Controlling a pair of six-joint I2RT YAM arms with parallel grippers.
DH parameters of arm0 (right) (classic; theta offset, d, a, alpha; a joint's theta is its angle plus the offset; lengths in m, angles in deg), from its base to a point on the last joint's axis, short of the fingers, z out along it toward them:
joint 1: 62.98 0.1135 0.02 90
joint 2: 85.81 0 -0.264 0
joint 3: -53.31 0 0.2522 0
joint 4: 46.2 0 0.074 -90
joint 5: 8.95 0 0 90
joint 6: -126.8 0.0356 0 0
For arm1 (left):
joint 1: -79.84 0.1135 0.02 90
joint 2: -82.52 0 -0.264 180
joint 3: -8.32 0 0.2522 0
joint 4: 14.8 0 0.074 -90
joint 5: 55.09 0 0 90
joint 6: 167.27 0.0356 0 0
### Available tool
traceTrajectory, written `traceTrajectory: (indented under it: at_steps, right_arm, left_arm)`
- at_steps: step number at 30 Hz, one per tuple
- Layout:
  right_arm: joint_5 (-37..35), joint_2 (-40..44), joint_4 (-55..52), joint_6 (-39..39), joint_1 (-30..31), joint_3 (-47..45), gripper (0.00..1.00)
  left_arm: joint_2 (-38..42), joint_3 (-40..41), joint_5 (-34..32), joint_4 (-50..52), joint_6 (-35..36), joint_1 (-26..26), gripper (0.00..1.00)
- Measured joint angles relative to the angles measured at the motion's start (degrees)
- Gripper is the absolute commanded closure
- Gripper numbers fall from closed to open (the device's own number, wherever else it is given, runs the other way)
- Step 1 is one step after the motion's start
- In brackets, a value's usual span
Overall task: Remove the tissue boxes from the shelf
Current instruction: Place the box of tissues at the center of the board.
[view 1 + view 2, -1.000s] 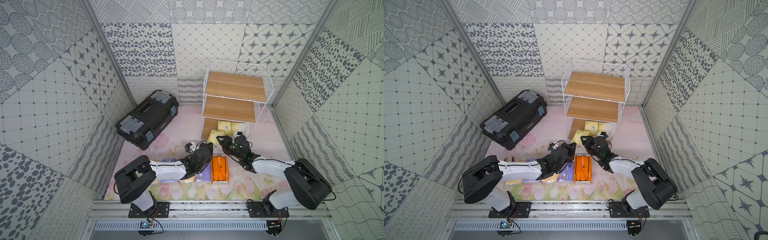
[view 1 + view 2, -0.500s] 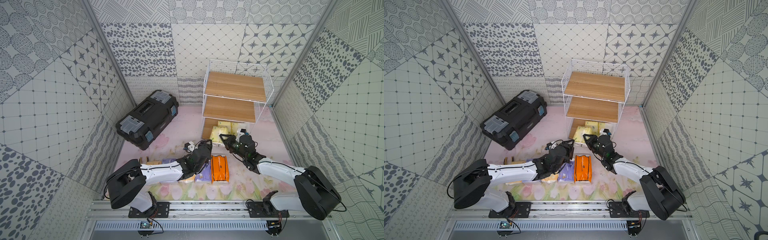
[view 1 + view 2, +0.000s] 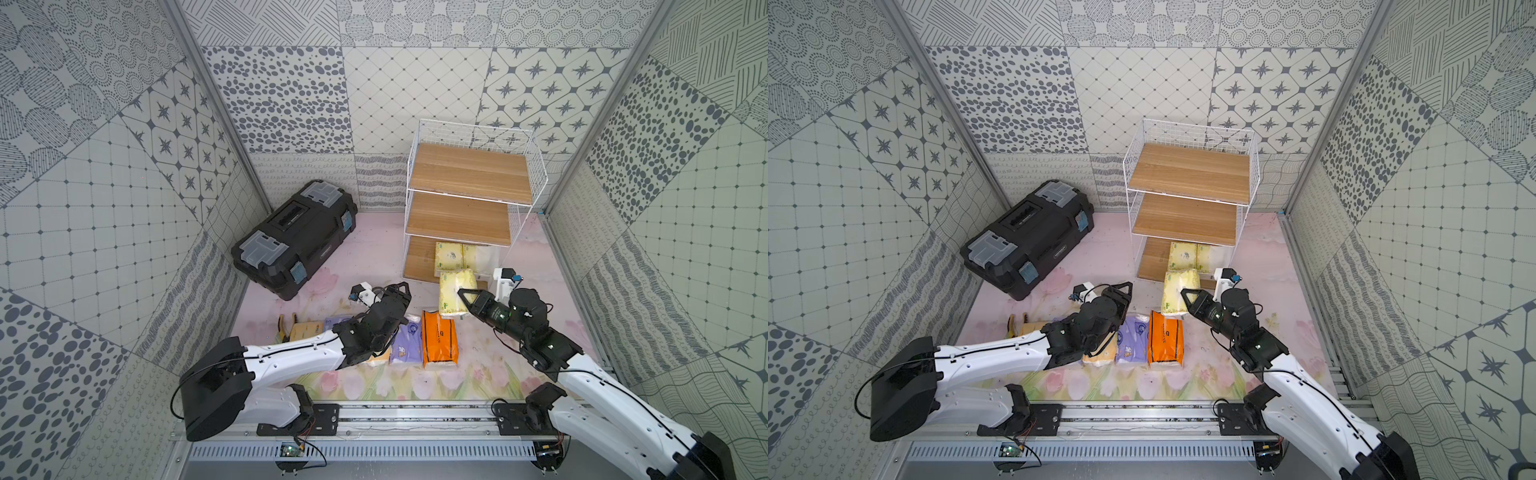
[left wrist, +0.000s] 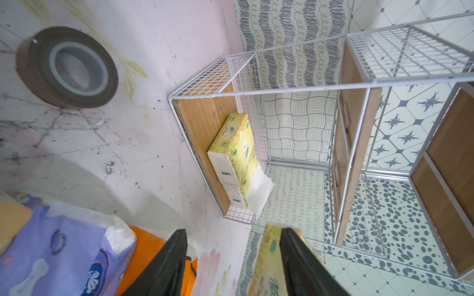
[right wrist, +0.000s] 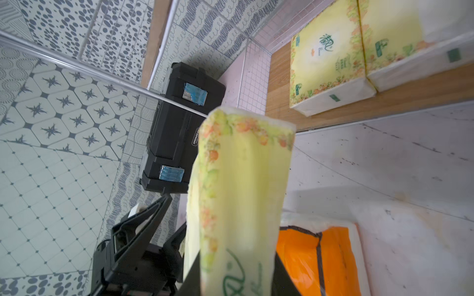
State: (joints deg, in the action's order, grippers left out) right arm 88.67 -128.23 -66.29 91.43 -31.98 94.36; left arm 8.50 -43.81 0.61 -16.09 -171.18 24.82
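The floor (image 5: 400, 273) beside the bright orange pack (image 3: 438, 340) is clear below and back from my right gripper. My right gripper will pull the box back and down next, then let go of it.
The shelf (image 3: 469, 178) (image 3: 1187, 174) stands at the back right. Two pale yellow-green tissue boxes (image 3: 448, 257) (image 5: 325, 64) (image 4: 236, 143) lie side by side on its bottom board. My right gripper (image 3: 461, 293) (image 5: 236, 276) is shut on a third yellow-green tissue box (image 3: 453, 291) (image 5: 241, 179), held roughly flat just in front of the shelf. My left gripper (image 3: 399, 286) (image 4: 232, 256) hangs open and holds nothing, left of that box. On the floor lie a bright orange pack (image 3: 438, 340), a lavender pack (image 3: 405, 345) and a pale orange pack (image 3: 305, 330).
A big black toolbox (image 3: 295, 237) sits at the back left of the floor. A brown tape roll (image 4: 66, 68) lies flat on the mat near my left gripper. The two upper shelf boards are bare. Patterned walls close in on both sides.
My left gripper has opened above the packs on the floor. My right gripper has drawn the yellow-green tissue box away from the shelf toward the front.
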Motion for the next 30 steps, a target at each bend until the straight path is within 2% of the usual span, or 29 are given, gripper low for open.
traceTrajectory:
  at_steps: [6,14,22,27,30]
  right_arm:
    - [-0.87,8.31,-17.27,-5.70,0.00,0.04,0.79]
    - [-6.21,9.49,-32.57,-7.54,0.00,0.35,0.79]
    - [-6.27,6.71,-33.66,-8.07,0.00,-0.15,0.79]
    - [-2.08,5.27,-28.48,-8.41,-0.02,-3.76,0.78]
    - [0.44,3.23,-25.00,-8.57,-0.02,-5.68,0.74]
  left_arm:
    - [1.29,1.60,0.09,2.27,4.37,0.76,0.39]
    - [1.27,2.16,1.70,3.30,9.86,2.27,0.40]
    - [-0.13,2.21,5.31,2.49,13.94,4.11,0.40]
    - [-1.66,2.21,7.50,2.23,15.37,4.63,0.40]
    - [-2.60,2.14,8.63,1.86,15.98,4.90,0.40]
